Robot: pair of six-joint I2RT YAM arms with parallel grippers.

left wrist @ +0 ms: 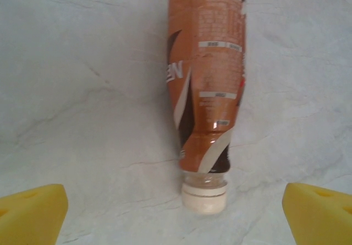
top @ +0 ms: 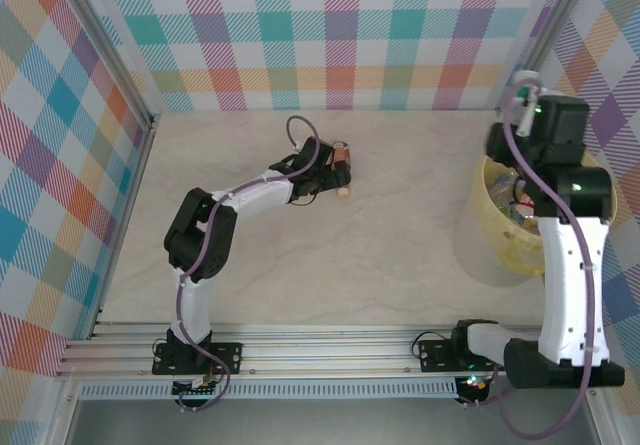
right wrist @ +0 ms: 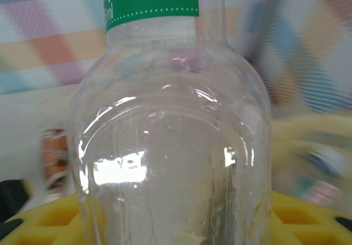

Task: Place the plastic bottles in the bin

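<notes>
My left gripper lowers past the cream cap (left wrist: 204,196) next, onto the lower end of the orange-brown label (left wrist: 205,151), because the bottle narrows there between my yellow fingers.
One plastic bottle (top: 342,162) with an orange-brown label lies on the table at the middle back. In the left wrist view this bottle (left wrist: 206,80) points its cream cap (left wrist: 204,196) toward my left gripper (left wrist: 176,220), which is open just short of the cap, a yellow pad on each side. My left gripper (top: 322,172) sits beside the bottle. My right gripper (right wrist: 176,226) is shut on a clear bottle (right wrist: 170,135) with a green label, above the pale-yellow bin (top: 482,220). Several bottles (top: 515,203) lie inside the bin.
Plaid walls close in the table at the back and on both sides. The right arm (top: 570,265) covers much of the bin from above. An aluminium rail (top: 330,350) runs along the near edge.
</notes>
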